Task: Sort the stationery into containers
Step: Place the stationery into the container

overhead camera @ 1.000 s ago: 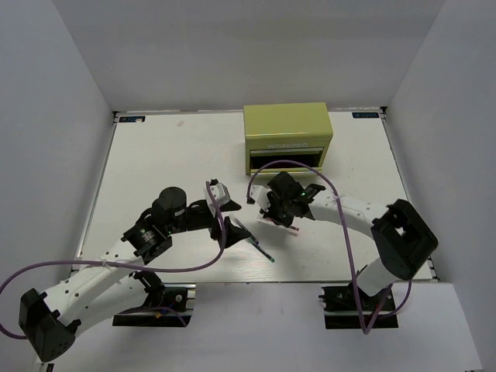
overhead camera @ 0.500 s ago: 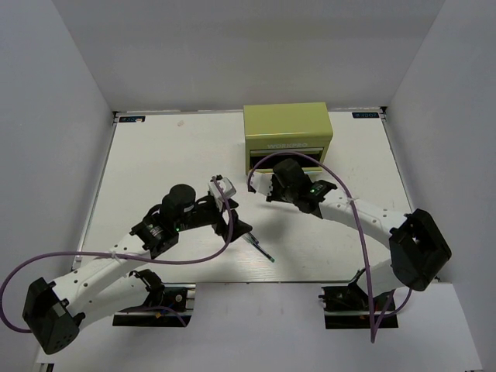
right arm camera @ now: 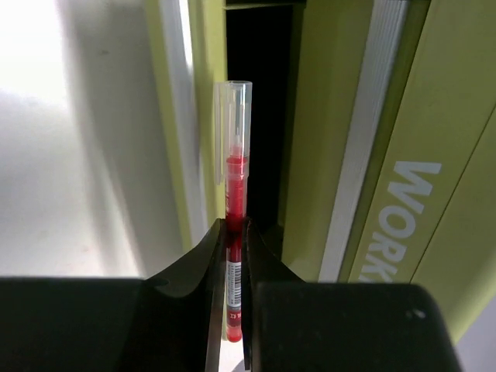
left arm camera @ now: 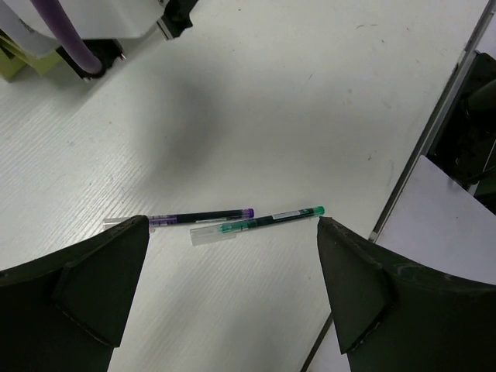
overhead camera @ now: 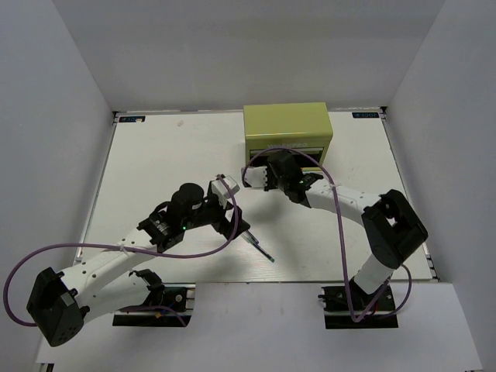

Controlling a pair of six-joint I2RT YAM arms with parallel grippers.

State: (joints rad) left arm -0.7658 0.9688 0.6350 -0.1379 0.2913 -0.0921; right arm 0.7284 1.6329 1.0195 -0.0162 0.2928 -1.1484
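My right gripper should next move outward and release the red pen (right arm camera: pixel 235 174) in the chest's dark open drawer slot, as the pen's clear cap already stands before that opening.
My right gripper (right arm camera: pixel 235 226) is shut on the red pen (right arm camera: pixel 235 174) and holds it right at the front of the yellow-green WORKPRO chest (right arm camera: pixel 387 155). The pen's clear cap is level with the dark open drawer slot (right arm camera: pixel 256 93). From above, the right gripper (overhead camera: pixel 270 166) is against the chest front (overhead camera: pixel 287 128). My left gripper (left arm camera: pixel 232 232) is open and empty above a dark pen with a purple end (left arm camera: pixel 198 216) and a green pen (left arm camera: pixel 263 222). These lie side by side on the table.
The two pens (overhead camera: pixel 260 248) lie near the table's front edge (left arm camera: pixel 418 147), just right of my left gripper (overhead camera: pixel 239 226). A purple cable (overhead camera: pixel 325 174) loops over the right arm. White walls enclose the table on three sides.
My right gripper has moved from mid-table up to the chest front with the red pen. My left arm has reached a little further right, over the two pens.
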